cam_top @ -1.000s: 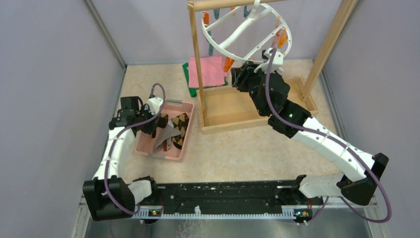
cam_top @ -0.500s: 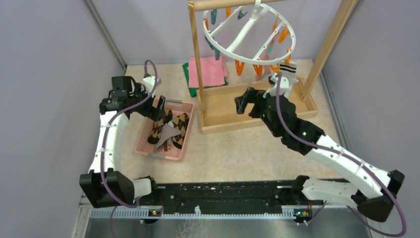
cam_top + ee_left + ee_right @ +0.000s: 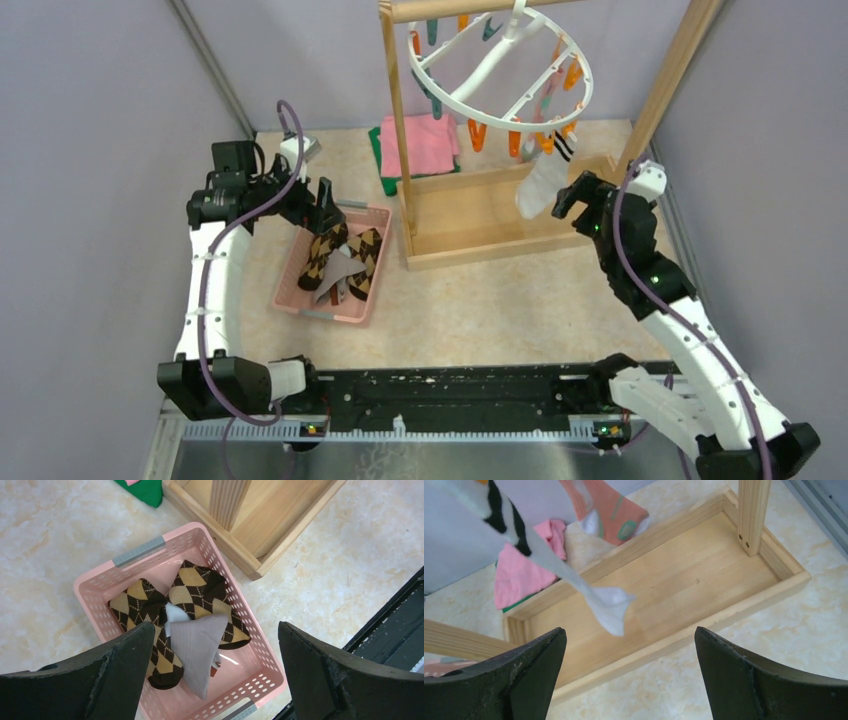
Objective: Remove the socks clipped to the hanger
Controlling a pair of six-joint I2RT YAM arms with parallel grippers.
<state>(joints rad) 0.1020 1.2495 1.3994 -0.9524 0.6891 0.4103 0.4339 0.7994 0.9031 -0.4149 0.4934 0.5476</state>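
The right gripper tilts more level and shifts toward the hanging white sock's edge below the striped cuff next, since a clip still holds the sock.
The white ring hanger (image 3: 500,70) hangs from the wooden rack's top bar, with orange and teal clips under it. One white sock with a dark-striped cuff (image 3: 543,178) hangs from a clip on its right side; it also shows in the right wrist view (image 3: 574,575). My right gripper (image 3: 572,200) is open and empty, just right of that sock. Two brown argyle socks (image 3: 200,592) and a grey sock (image 3: 197,647) lie in the pink basket (image 3: 300,295). My left gripper (image 3: 318,205) is open and empty above the basket.
The wooden rack's base tray (image 3: 480,215) and posts (image 3: 395,120) stand at the back middle. Folded pink and green cloths (image 3: 425,145) lie behind the left post. Grey walls close in on both sides. A black rail (image 3: 450,395) runs along the near edge.
My right arm has swung from under the hanger out to the right, leaving the striped sock hanging. My left gripper has lifted and moved back from the basket. The hanger has swung.
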